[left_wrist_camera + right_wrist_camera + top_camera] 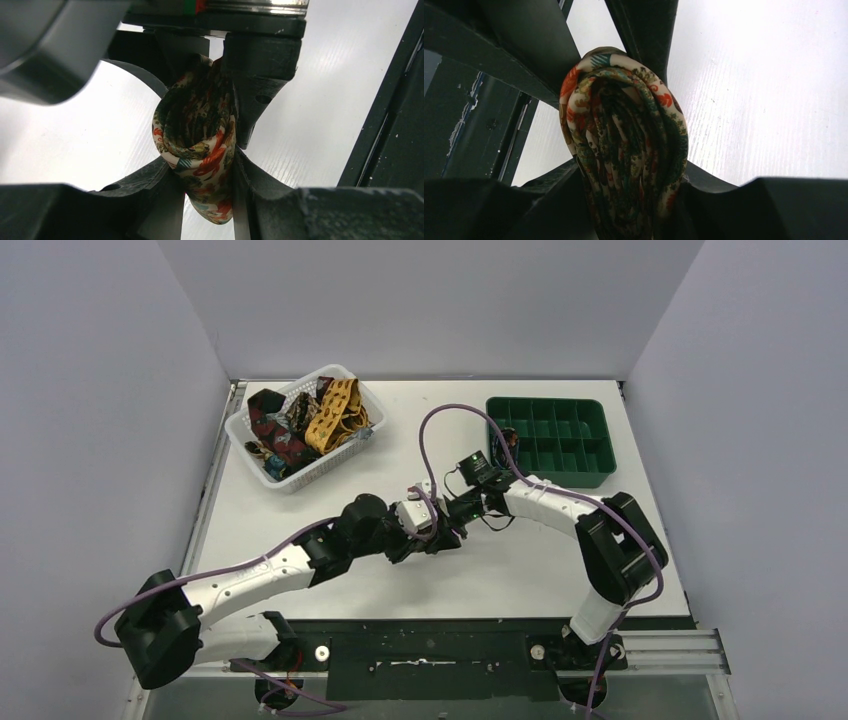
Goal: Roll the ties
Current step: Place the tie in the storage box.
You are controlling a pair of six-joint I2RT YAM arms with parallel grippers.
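My right gripper has the tray's section (pixel 533 454) beside the dark coil outward of it, to the right in the top view. That section is empty, so I will move over it, go down and let go.
A tie (pixel 200 145) with a cream, red and green print, wound into a small coil, hangs above the white table between both grippers. My left gripper (pixel 205 170) is shut on it, one finger on each side of the coil. From the opposite side my right gripper (pixel 629 185) is shut on the same coiled tie (pixel 624 145), whose layered end faces that camera. In the top view the left gripper (pixel 432 530) and the right gripper (pixel 462 510) meet over the table's middle, and the coil is hidden there. More ties (pixel 300 425), dark red and mustard yellow, lie in a white basket (pixel 335 371).
A green compartment tray (pixel 590 475) stands at the back right. The white basket sits at the back left. Purple cables (pixel 440 420) loop over both arms. The table's dark front edge (pixel 420 625) runs near the arm bases.
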